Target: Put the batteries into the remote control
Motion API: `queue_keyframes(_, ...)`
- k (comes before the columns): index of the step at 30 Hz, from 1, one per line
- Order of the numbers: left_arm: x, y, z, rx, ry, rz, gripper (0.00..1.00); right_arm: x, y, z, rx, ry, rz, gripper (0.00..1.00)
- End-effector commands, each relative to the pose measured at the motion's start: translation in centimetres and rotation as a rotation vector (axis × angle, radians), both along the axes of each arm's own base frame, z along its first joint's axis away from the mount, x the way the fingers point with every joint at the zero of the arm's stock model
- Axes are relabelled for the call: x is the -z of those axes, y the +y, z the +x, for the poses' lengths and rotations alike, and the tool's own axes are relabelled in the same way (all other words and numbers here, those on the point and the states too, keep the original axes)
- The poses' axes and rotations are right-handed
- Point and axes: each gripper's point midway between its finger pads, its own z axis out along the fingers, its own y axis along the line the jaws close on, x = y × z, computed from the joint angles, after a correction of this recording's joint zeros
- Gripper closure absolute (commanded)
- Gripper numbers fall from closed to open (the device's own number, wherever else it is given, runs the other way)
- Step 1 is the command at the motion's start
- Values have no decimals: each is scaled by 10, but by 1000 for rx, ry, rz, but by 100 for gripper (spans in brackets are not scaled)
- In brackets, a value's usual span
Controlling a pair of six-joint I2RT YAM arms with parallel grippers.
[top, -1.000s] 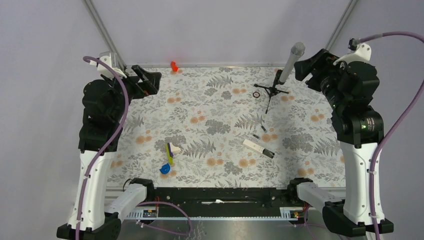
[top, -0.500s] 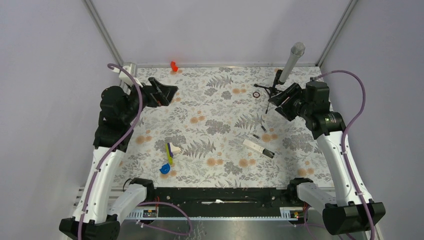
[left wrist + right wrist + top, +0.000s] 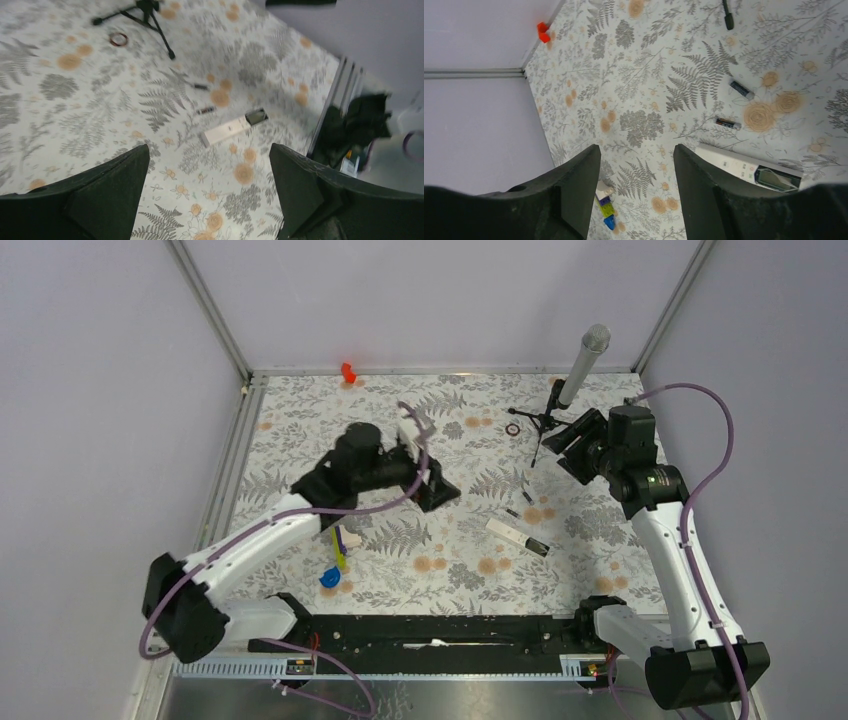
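My left gripper has the remote control's white end [image 3: 497, 527] [image 3: 212, 136] nearest to it, so it needs to go down and to the right in the top view onto that end next.
The remote control [image 3: 517, 537] is a slim white bar with a dark end, lying flat right of centre. It also shows in the left wrist view [image 3: 232, 128] and the right wrist view [image 3: 749, 167]. Two small dark batteries [image 3: 511, 512] [image 3: 526, 497] lie just behind it, apart from it, and show in both wrist views [image 3: 205, 110] [image 3: 200, 86] [image 3: 728, 123] [image 3: 741, 89]. My left gripper [image 3: 445, 492] [image 3: 209, 150] is open and empty, above the mat left of the remote. My right gripper [image 3: 562, 445] [image 3: 636, 150] is open and empty, raised behind the batteries.
A microphone on a small black tripod [image 3: 541, 421] stands at the back right beside my right gripper, with a small black ring [image 3: 513, 428] next to it. A yellow-white-blue toy cluster [image 3: 337, 552] lies front left. A red piece [image 3: 348, 371] sits at the back edge.
My left arm has swung from the back left corner out over the middle of the mat, toward the remote. My right arm came down from high at the back right and now holds almost still.
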Motion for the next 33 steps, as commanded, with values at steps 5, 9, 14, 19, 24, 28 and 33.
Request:
queue_keyframes(5,39,-77,-27,511,-197,0,9,21,-26,-10,53,96,-151,28)
queue_keyframes(9,71,-109,-32,649,-178,66,10,38,-36,-22,103,170,-179,15)
queue_keyframes(14,114,-134,-31,717,-190,133,1,47,-33,-32,94,211,-150,11)
queue_keyframes(19,145,-147,-26,724,-157,144,1,53,-30,-41,136,262,-69,10)
queue_keyframes(24,176,-157,-11,670,-165,209,2,62,-28,-40,175,298,5,13)
queue_keyframes(28,194,-166,2,659,-140,258,6,62,-27,-44,194,302,42,14)
queue_keyframes(33,200,-169,-7,654,-158,189,5,61,-25,-48,202,295,70,14)
